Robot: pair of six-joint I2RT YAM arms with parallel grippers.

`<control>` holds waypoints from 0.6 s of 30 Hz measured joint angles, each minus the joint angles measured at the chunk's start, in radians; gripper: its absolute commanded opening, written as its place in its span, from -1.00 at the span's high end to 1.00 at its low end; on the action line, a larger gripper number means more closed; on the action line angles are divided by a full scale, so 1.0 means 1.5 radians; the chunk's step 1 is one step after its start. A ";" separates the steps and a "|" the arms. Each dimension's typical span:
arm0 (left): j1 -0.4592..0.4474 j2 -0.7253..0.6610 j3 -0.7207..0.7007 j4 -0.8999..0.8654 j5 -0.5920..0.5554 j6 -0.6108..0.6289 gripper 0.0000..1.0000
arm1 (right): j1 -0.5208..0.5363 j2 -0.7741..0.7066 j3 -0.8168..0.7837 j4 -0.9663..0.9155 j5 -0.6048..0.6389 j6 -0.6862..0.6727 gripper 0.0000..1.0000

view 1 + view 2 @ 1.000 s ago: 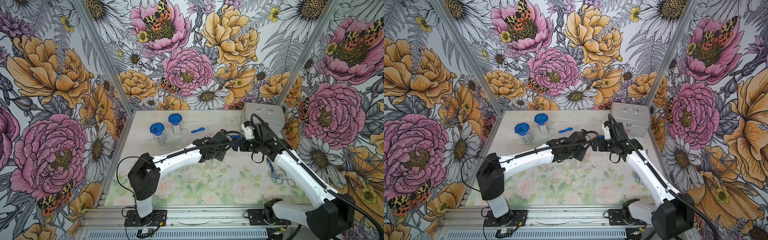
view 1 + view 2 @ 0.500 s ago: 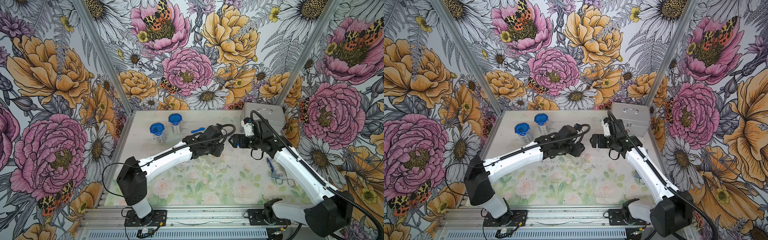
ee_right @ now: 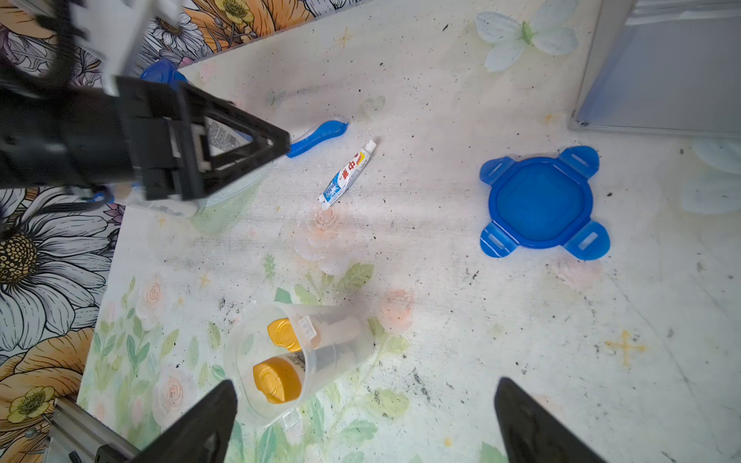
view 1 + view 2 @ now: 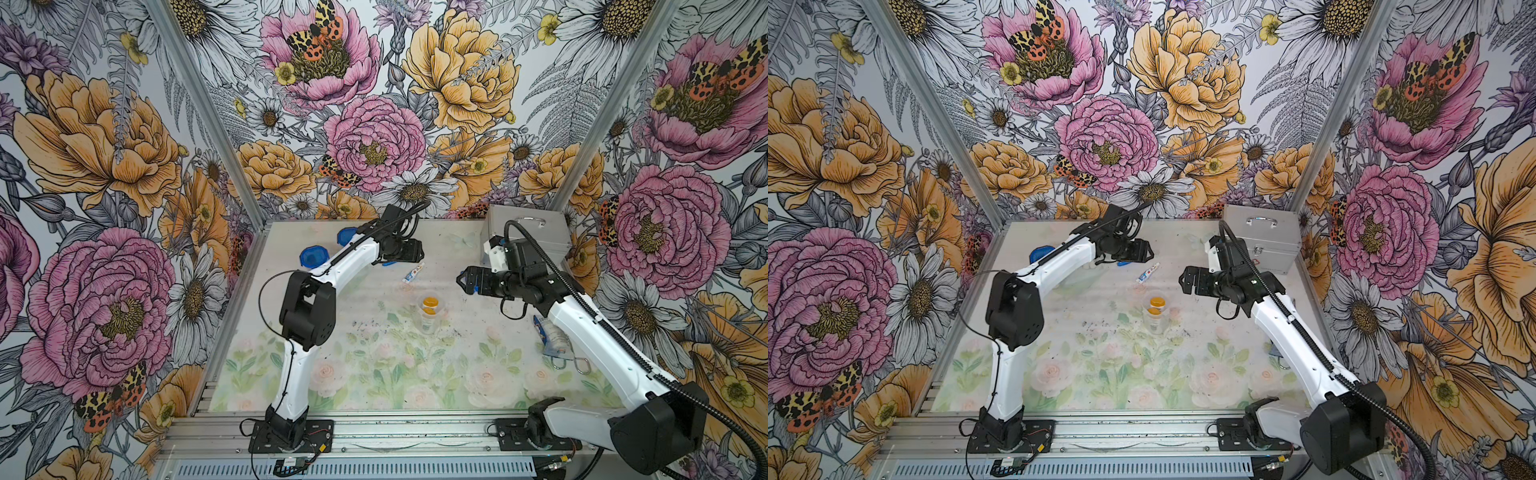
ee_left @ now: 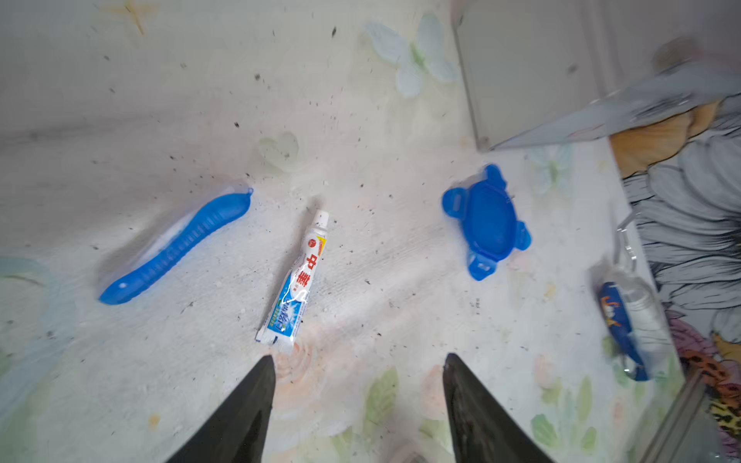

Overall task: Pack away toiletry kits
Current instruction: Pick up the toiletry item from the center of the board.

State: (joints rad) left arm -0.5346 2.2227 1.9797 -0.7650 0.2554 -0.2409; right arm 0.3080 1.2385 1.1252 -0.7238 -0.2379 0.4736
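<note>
The open left gripper lowers toward the table and over the tube's lower part point(image 4: 408, 279) point(image 5: 285, 317) next, because that flat blue end lies nearest its fingers.
A clear plastic cup point(image 4: 430, 309) point(image 4: 1156, 309) point(image 3: 288, 360) stands mid-table with two gold-capped white bottles in it. A small toothpaste tube point(image 4: 413, 274) point(image 5: 298, 280) point(image 3: 348, 173) lies flat behind it. Beside the tube lie a blue toothbrush point(image 5: 176, 244) point(image 3: 318, 136) and a loose blue four-tabbed lid point(image 5: 487, 220) point(image 3: 541, 202). My left gripper point(image 4: 409, 251) point(image 5: 359, 360) hovers open and empty over the table just short of the tube. My right gripper point(image 4: 463, 279) point(image 3: 365, 383) hangs wide open and empty to the right of the cup.
Two cups with blue lids point(image 4: 311, 255) stand at the back left, partly behind my left arm. The silver metal case point(image 4: 525, 237) point(image 4: 1262, 237) sits in the back right corner. A blue-and-white packet with a wire ring point(image 4: 555, 340) point(image 5: 629, 324) lies by the right wall.
My left arm has swung away from the right gripper toward the back and its jaws have widened. The right gripper has stayed about where it was. The cup now stands uncovered.
</note>
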 measured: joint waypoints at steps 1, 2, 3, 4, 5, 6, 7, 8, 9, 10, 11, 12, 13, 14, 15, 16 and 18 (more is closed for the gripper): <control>-0.002 0.031 0.019 -0.014 0.000 0.008 -0.33 | 0.000 0.000 0.000 0.000 -0.002 0.007 -0.98; -0.003 0.052 0.030 -0.023 -0.001 0.012 -0.33 | 0.000 0.002 0.000 0.000 -0.002 0.014 -0.98; -0.003 0.073 0.042 -0.034 -0.002 0.019 -0.32 | 0.000 0.006 0.000 0.000 -0.003 0.021 -0.98; -0.003 0.088 0.051 -0.041 -0.002 0.023 -0.32 | 0.000 0.011 0.000 0.000 -0.005 0.026 -0.98; -0.004 0.105 0.062 -0.050 -0.002 0.028 -0.32 | 0.002 0.020 0.000 0.000 -0.007 0.031 -0.98; -0.004 0.117 0.070 -0.054 -0.003 0.034 -0.32 | 0.003 0.030 0.000 0.000 -0.008 0.034 -0.98; -0.004 0.125 0.075 -0.058 -0.004 0.041 -0.32 | 0.003 0.040 0.000 0.000 -0.010 0.039 -0.98; -0.004 0.130 0.078 -0.060 -0.007 0.047 -0.32 | 0.004 0.049 0.000 -0.001 -0.012 0.040 -0.98; -0.004 0.134 0.078 -0.062 -0.010 0.053 -0.32 | 0.004 0.056 0.000 -0.001 -0.012 0.041 -0.98; -0.004 0.137 0.079 -0.064 -0.016 0.059 -0.32 | 0.004 0.060 0.000 -0.001 -0.012 0.041 -0.98; -0.006 0.139 0.080 -0.065 -0.024 0.065 -0.31 | 0.004 0.063 0.000 -0.001 -0.013 0.043 -0.98; -0.007 0.142 0.081 -0.066 -0.036 0.073 -0.30 | 0.004 0.065 0.000 -0.001 -0.013 0.044 -0.98; -0.009 0.144 0.081 -0.066 -0.045 0.077 -0.29 | 0.004 0.066 0.000 -0.001 -0.014 0.044 -0.98; -0.011 0.148 0.082 -0.067 -0.057 0.083 -0.27 | 0.004 0.066 0.000 -0.001 -0.014 0.046 -0.98; -0.013 0.150 0.086 -0.066 -0.068 0.089 -0.26 | 0.004 0.066 0.000 -0.001 -0.014 0.046 -0.98; -0.017 0.152 0.089 -0.066 -0.079 0.094 -0.22 | 0.004 0.066 0.000 0.000 -0.014 0.046 -0.98; -0.023 0.154 0.090 -0.066 -0.101 0.105 -0.16 | 0.004 0.067 0.000 0.000 -0.014 0.046 -0.98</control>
State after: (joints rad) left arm -0.5694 2.4538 2.1143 -0.8639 0.1032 -0.0830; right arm 0.3138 1.3388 1.1252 -0.7242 -0.2584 0.5430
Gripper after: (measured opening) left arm 0.599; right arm 0.991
